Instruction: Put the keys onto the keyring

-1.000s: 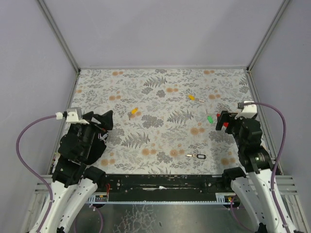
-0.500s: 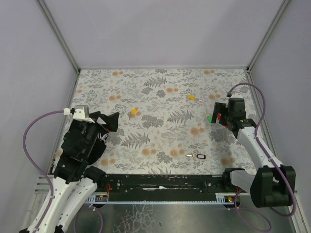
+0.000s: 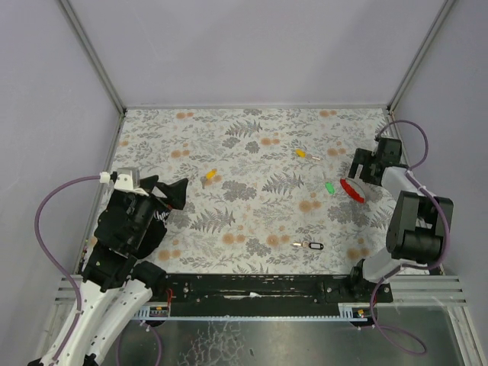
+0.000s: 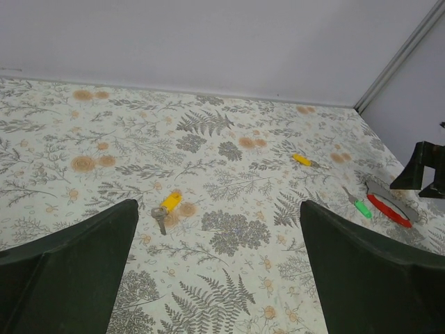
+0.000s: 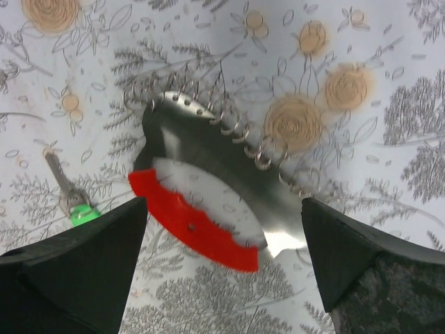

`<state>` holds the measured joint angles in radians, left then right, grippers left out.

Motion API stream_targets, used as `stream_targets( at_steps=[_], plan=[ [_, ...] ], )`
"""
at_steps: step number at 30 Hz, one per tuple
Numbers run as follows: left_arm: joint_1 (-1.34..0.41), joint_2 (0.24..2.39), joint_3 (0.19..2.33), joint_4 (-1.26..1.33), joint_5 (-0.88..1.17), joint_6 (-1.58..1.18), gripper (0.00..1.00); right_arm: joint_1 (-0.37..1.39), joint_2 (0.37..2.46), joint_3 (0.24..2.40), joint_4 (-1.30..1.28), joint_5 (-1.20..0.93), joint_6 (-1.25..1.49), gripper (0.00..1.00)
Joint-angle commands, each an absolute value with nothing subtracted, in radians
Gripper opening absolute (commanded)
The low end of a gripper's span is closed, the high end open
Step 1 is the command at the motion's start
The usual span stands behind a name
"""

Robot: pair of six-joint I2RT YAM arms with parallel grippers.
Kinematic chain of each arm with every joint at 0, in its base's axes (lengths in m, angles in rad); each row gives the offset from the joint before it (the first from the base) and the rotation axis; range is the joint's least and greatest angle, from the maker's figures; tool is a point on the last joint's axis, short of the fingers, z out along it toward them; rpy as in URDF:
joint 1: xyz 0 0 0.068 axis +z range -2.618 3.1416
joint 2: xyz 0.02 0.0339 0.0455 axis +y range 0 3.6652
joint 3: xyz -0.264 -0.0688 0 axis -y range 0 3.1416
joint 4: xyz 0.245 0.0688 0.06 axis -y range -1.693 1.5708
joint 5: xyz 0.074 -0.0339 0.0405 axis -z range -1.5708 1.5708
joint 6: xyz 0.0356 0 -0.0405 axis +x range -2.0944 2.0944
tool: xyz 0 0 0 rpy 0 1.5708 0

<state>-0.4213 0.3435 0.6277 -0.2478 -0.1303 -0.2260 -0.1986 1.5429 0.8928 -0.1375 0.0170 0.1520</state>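
Note:
The robot's right gripper needs to lower its fingers back onto the grey plate's near end (image 3: 368, 198) (image 5: 286, 235) next, clear of the red arc, since that end is below and back from the gripper.
The keyring (image 5: 201, 226), a red arc joined to a grey fan-shaped plate edged with small wire rings, lies on the patterned table at the right (image 3: 353, 188). My right gripper (image 5: 222, 278) is open and hangs just above it, with one finger either side and touching nothing. A green-headed key (image 3: 329, 186) lies just left of the keyring and shows in the right wrist view (image 5: 78, 212). An orange key (image 3: 301, 152), a yellow key (image 3: 210, 175) and a black-headed key (image 3: 313, 245) lie apart on the table. My left gripper (image 4: 219, 278) is open and empty at the left.
The table (image 3: 252, 221) has a floral cover. Grey walls with metal posts close it in on three sides. The right arm (image 3: 412, 221) stretches along the right edge. The left wrist view shows the yellow key (image 4: 167, 204), the green key (image 4: 360, 206) and the keyring (image 4: 388, 210).
My right arm has stretched out towards the back right and its gripper has moved over the keyring, which now shows lying on the table. My left gripper shifted slightly.

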Motion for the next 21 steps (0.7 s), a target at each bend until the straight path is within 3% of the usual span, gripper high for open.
stream_targets(
  at_steps=[1,17,21],
  plan=[
    [-0.440,0.330,0.638,-0.256,-0.133,-0.200,1.00,-0.217,1.631,1.029,-0.159,-0.034,0.038,0.99],
    [-0.466,0.329,0.635,-0.255,-0.125,-0.193,1.00,-0.229,1.899,1.199,-0.358,-0.091,-0.079,1.00],
    [-0.471,0.323,0.634,-0.255,-0.124,-0.194,1.00,-0.230,1.907,1.194,-0.403,-0.096,-0.050,0.94]
  ],
)
